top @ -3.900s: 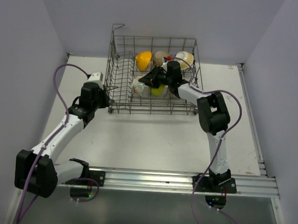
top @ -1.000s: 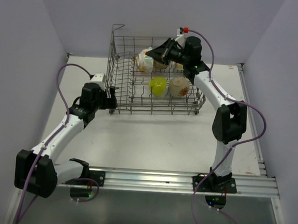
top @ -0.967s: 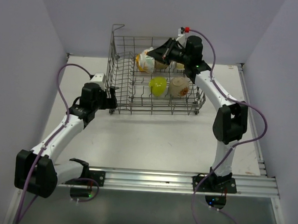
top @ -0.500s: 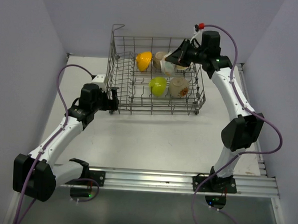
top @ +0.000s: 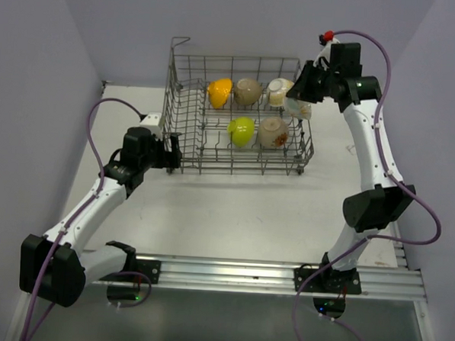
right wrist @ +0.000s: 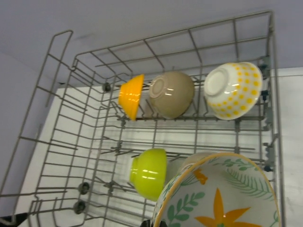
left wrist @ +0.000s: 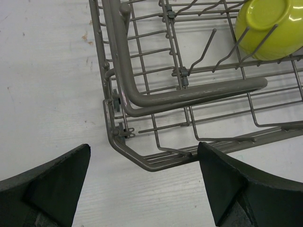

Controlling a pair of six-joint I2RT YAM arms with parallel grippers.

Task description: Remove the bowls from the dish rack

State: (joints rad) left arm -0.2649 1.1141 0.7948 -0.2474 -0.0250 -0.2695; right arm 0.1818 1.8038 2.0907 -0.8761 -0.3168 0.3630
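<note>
I will move my right gripper to the right in the top view, lower it there and let go of the floral bowl, because the tabletop beside the rack is bare.
The grey wire dish rack (top: 185, 130) stands at the back of the table. In it are an orange bowl (top: 219, 91), a beige bowl (top: 248, 90), a yellow-dotted white bowl (top: 278, 89), a lime bowl (top: 241, 131) and another beige bowl (top: 273, 132). My right gripper (top: 301, 96) is shut on the rim of a floral bowl (right wrist: 222, 194), held in the air over the rack's right wall. My left gripper (left wrist: 144, 189) is open and low, its fingers (left wrist: 47, 187) straddling the rack's near-left corner (left wrist: 142, 161) without touching it.
White table (top: 233, 209) stretches in front of the rack and to its right. An aluminium rail (top: 283, 274) runs along the near edge by the arm bases. Purple walls close in the back and both sides.
My right arm has lifted the floral bowl out of the rack's middle and carried it rightward to the rack's right wall. The left arm has stayed at the corner, open.
</note>
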